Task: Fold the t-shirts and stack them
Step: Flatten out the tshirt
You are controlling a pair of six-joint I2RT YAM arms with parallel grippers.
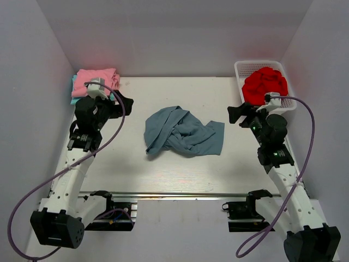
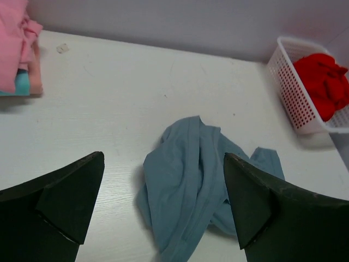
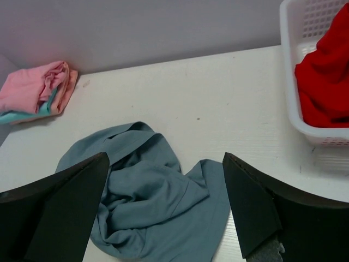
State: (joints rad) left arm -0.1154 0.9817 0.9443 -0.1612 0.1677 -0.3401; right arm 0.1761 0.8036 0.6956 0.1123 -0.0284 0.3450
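The left gripper comes down and back across next onto the blue-grey t-shirt's pointed near corner (image 1: pixel 150 150) (image 2: pixel 173 254), which juts out below the gripper, to its right in the top view.
A dusty blue-grey t-shirt (image 1: pixel 182 132) lies crumpled in the middle of the white table (image 1: pixel 136 169); it also shows in the left wrist view (image 2: pixel 188 180) and the right wrist view (image 3: pixel 147 202). A folded pink t-shirt (image 1: pixel 94 81) lies on a teal one (image 1: pixel 73 88) at the back left corner. A bright red t-shirt (image 1: pixel 264 84) is bunched in the white mesh basket (image 1: pixel 248 68) at the back right. My left gripper (image 1: pixel 126 103) is open and empty, left of the blue-grey shirt. My right gripper (image 1: pixel 234 114) is open and empty, right of it.
White walls close in the table at the back and both sides. The basket (image 3: pixel 289 71) stands by the right wall, close behind my right arm. The pink and teal stack (image 2: pixel 19 52) sits just behind my left arm.
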